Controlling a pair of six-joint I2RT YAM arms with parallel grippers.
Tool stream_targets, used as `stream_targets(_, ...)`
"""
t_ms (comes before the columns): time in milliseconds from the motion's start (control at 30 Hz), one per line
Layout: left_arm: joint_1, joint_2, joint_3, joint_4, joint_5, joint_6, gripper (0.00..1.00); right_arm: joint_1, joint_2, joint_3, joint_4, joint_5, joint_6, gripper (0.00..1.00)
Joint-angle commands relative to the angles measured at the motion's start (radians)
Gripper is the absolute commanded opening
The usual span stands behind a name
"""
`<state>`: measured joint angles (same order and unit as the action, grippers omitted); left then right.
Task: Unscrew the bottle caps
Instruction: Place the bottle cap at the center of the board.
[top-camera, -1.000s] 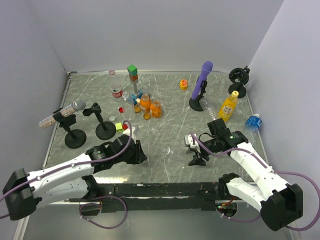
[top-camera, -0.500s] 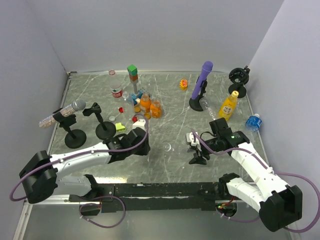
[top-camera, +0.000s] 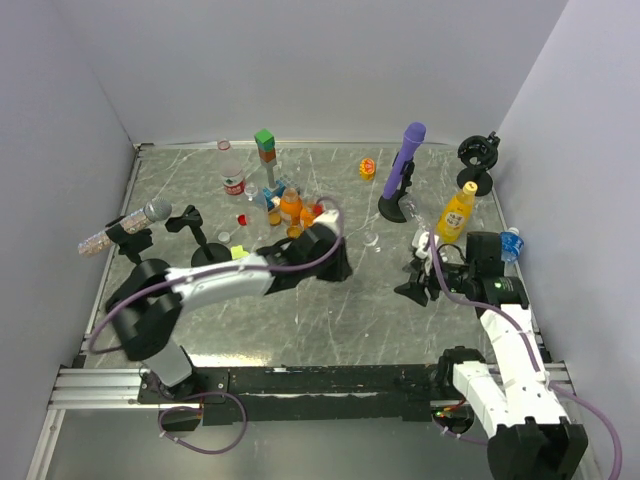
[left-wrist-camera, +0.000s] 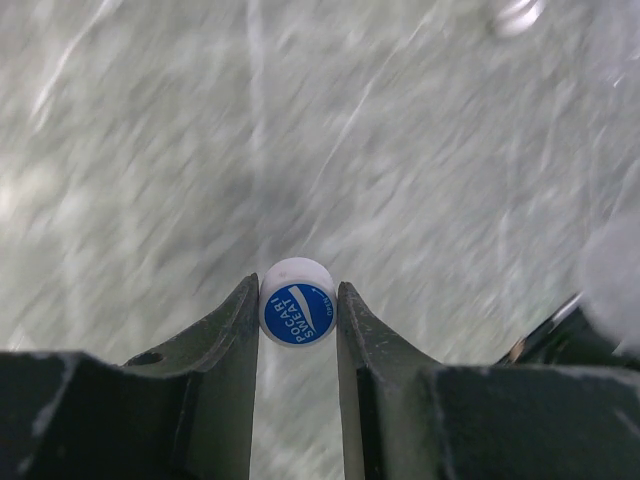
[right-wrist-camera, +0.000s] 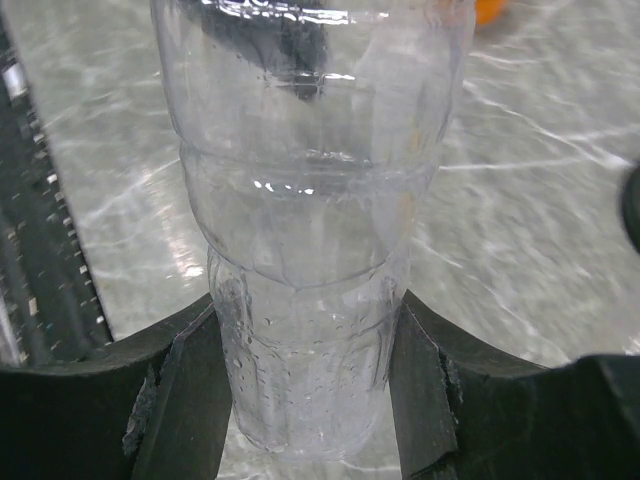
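Note:
I will next swing my left gripper back and across to that open patch and let go of the white cap (left-wrist-camera: 297, 316).
In the left wrist view my left gripper (left-wrist-camera: 297, 292) is shut on a small white bottle cap (left-wrist-camera: 297, 316) with a blue printed top, held above the grey marbled table (left-wrist-camera: 400, 150). From above, that gripper (top-camera: 337, 266) hangs over the middle of the table. My right gripper (right-wrist-camera: 308, 305) is shut on the lower body of a clear bottle (right-wrist-camera: 310, 190). From above, the right gripper (top-camera: 413, 275) sits right of centre. Its bottle's open mouth shows just left of the gripper.
Orange bottles (top-camera: 291, 206), a red-labelled bottle (top-camera: 234, 184) and a green and orange block stack (top-camera: 265, 146) crowd the back left. A yellow bottle (top-camera: 456, 213), a blue-labelled bottle (top-camera: 507, 243) and a purple microphone (top-camera: 405, 163) stand at the right. Black stands (top-camera: 150, 272) stand at the left.
My left arm has swung from the near left out over the middle of the table. My right gripper has carried the clear bottle rightwards and farther from the front edge.

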<state>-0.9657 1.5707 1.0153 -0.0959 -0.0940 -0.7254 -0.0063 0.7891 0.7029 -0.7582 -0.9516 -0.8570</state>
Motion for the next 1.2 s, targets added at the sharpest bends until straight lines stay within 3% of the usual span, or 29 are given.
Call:
stream_targets(0, 0.004, 0.168, 0.236, -0.033, -0.004, 0.036, 0.01, -0.066, -0.033, 0.026, 0.102, -0.015, 0.093, 0.17)
stream_targets(200, 0.031, 0.328, 0.384, -0.062, 0.03, 0.054, 0.01, -0.133, -0.059, 0.012, 0.12, -0.027, 0.115, 0.17)
stream_targets(400, 0.027, 0.321, 0.384, -0.088, 0.065, 0.067, 0.01, -0.139, -0.051, 0.013, 0.1, -0.056, 0.096, 0.17)
stream_targets(567, -0.01, 0.106, 0.145, -0.204, -0.009, 0.061, 0.01, -0.138, -0.036, 0.015, 0.062, -0.101, 0.053, 0.17)
stream_targets(800, 0.016, -0.338, -0.249, -0.386, -0.095, -0.127, 0.03, -0.086, 0.002, 0.029, 0.034, -0.102, 0.024, 0.18)
stream_targets(967, 0.093, -0.477, -0.385, -0.464, -0.142, -0.23, 0.05, -0.028, -0.014, 0.015, 0.069, -0.067, 0.052, 0.18)
stream_targets(1167, 0.191, -0.509, -0.396, -0.588, -0.274, -0.278, 0.04, -0.017, -0.01, 0.017, 0.063, -0.069, 0.047, 0.18)
